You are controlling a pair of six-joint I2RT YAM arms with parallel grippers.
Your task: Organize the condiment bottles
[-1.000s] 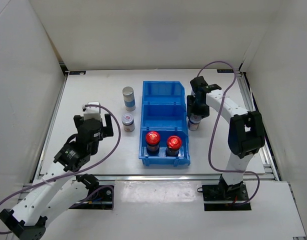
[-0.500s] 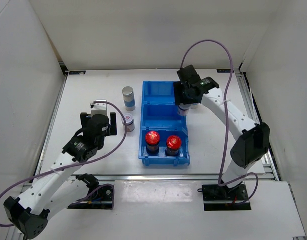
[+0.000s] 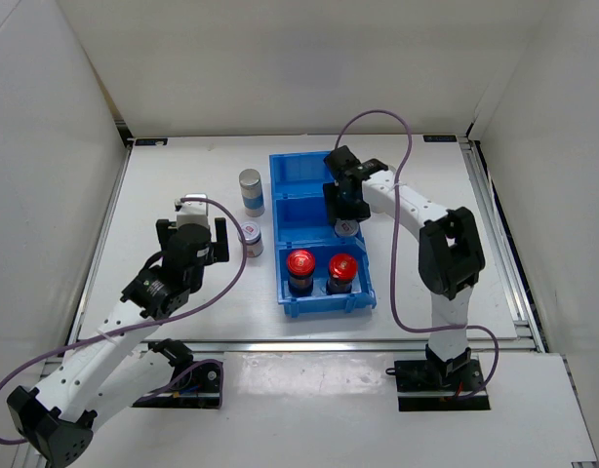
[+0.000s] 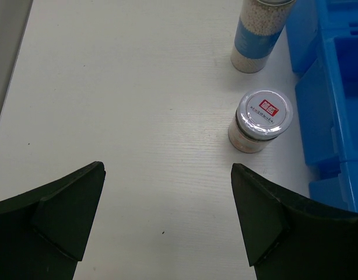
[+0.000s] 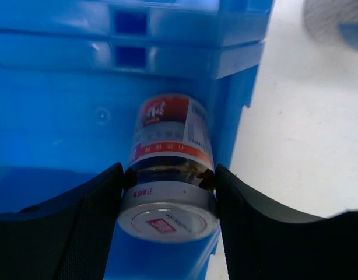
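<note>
The robot's left gripper next needs to move toward the bin [image 3: 295, 190] and down around the jar's silver lid [image 3: 250, 230], because the lid is below the gripper and to its right in the top view.
My right gripper [image 3: 344, 209] is shut on a short silver-lidded jar [image 5: 170, 154] with a red and white label, holding it in the middle compartment of the blue bin [image 3: 295, 190]. Two red-capped jars [image 3: 300, 264] [image 3: 342, 266] stand in the bin's near compartment. My left gripper [image 3: 198, 240] is open and empty; in the left wrist view [image 4: 167, 175] its jaws stand wide apart. Ahead and to its right stand a second short silver-lidded jar [image 4: 261, 119] [image 3: 250, 237] and one taller cylinder with a bluish label [image 4: 259, 30] [image 3: 251, 191]. A second tall cylinder shows.
The bin's blue wall [image 4: 333, 87] stands just right of the two bottles on the table. White walls close the table [image 3: 173, 185] on three sides. A blurred grey and blue object [image 5: 336, 20] stands on the table beyond the bin.
My right gripper carried the short jar from the table right of the bin to over its middle compartment. The bin shifted slightly. My left gripper moved slightly right towards the other short jar.
</note>
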